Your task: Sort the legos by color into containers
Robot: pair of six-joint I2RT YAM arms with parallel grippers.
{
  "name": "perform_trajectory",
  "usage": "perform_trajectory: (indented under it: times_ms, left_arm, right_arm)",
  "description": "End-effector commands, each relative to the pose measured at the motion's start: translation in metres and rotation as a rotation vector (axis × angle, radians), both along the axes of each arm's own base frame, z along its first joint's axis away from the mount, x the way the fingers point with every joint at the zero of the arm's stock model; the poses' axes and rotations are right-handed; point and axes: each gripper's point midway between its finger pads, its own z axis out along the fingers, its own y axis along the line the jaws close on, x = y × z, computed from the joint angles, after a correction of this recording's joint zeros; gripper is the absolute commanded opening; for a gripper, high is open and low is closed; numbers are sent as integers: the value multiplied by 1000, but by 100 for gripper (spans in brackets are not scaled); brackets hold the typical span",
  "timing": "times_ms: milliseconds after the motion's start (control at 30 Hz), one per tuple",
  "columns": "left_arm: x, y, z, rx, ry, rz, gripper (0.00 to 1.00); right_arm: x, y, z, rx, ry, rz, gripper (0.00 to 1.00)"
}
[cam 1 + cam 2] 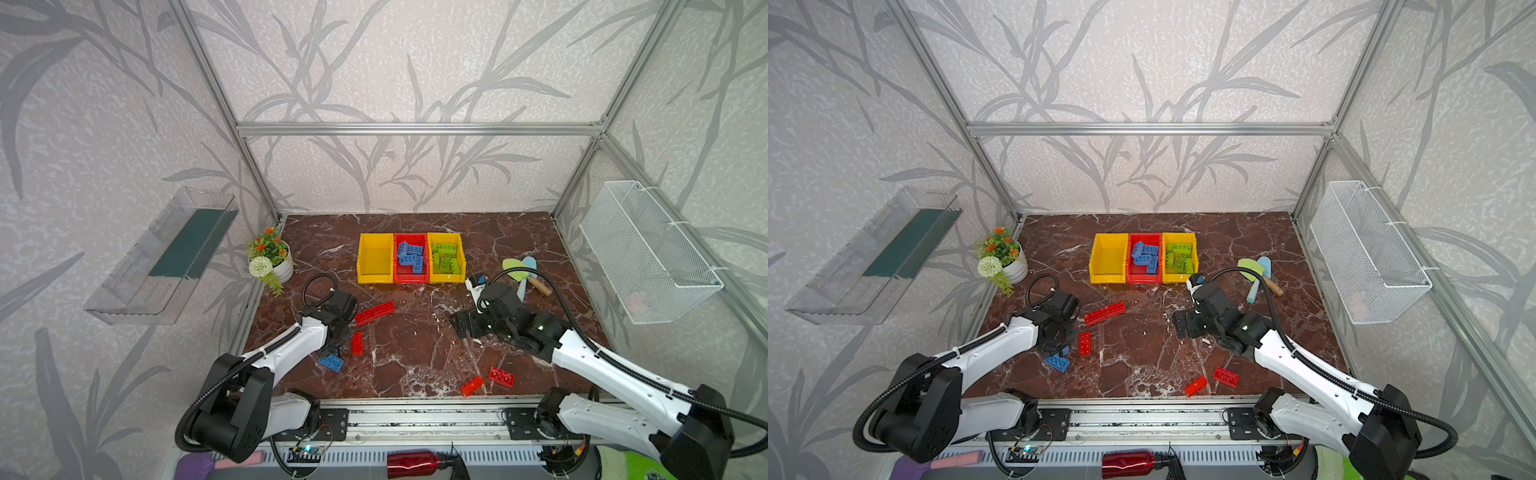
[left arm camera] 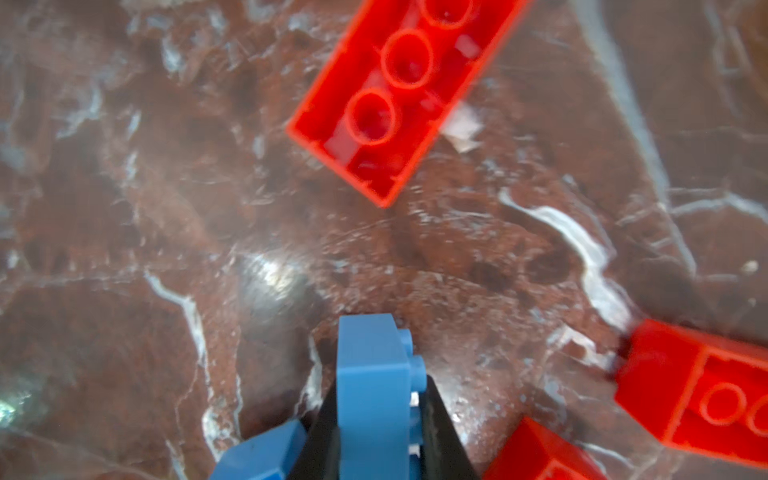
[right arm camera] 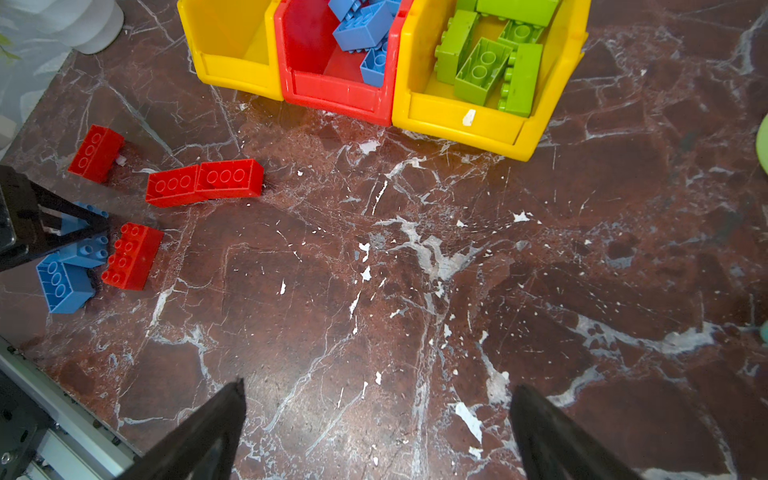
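Note:
My left gripper lifts the blue brick next, carries it outward over the red bin [image 1: 411,258] and releases it there, because that bin already holds blue bricks.
My left gripper [image 2: 378,415] is shut on a blue brick [image 2: 370,386] held on edge, low over the table's left front [image 1: 335,348]. A second blue brick [image 1: 331,363] lies right beside it. Red bricks lie loose: two end to end [image 1: 375,312], one [image 1: 357,343] next to the left gripper, two near the front edge [image 1: 472,385] [image 1: 501,376]. At the back stand three bins in a row: an empty yellow one [image 1: 375,277], a red one [image 1: 410,278] holding blue bricks [image 1: 410,254], and a yellow one [image 1: 446,278] holding green bricks [image 1: 446,255]. My right gripper [image 3: 376,399] hangs open over bare marble [image 1: 462,325].
A potted plant [image 1: 272,259] stands at the back left and two garden trowels [image 1: 524,272] lie at the right. A white mesh basket [image 1: 648,249] hangs on the right wall, a clear tray [image 1: 166,257] on the left wall. Another red brick [image 3: 96,153] lies behind the left gripper.

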Motion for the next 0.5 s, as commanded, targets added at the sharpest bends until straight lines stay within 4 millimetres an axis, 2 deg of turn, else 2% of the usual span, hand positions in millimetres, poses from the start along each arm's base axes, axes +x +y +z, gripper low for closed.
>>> perform_trajectory:
  times_ms: [0, 100, 233, 333, 467]
  left_arm:
    - [18, -9, 19, -4, -20, -39, 7]
    - [40, -17, 48, 45, -50, -93, 5]
    - [81, -42, 83, 64, -105, -176, 5]
    - [119, -68, 99, 69, -127, -240, 5]
    - [173, -115, 114, 63, -155, -339, 6]
  right_arm:
    - [0, -5, 3, -16, -33, -2, 99]
    - [0, -6, 6, -15, -43, 0, 99]
    - [2, -10, 7, -15, -51, -10, 99]
    - [4, -16, 8, -17, -57, -24, 99]
    - [4, -27, 11, -14, -60, -49, 99]
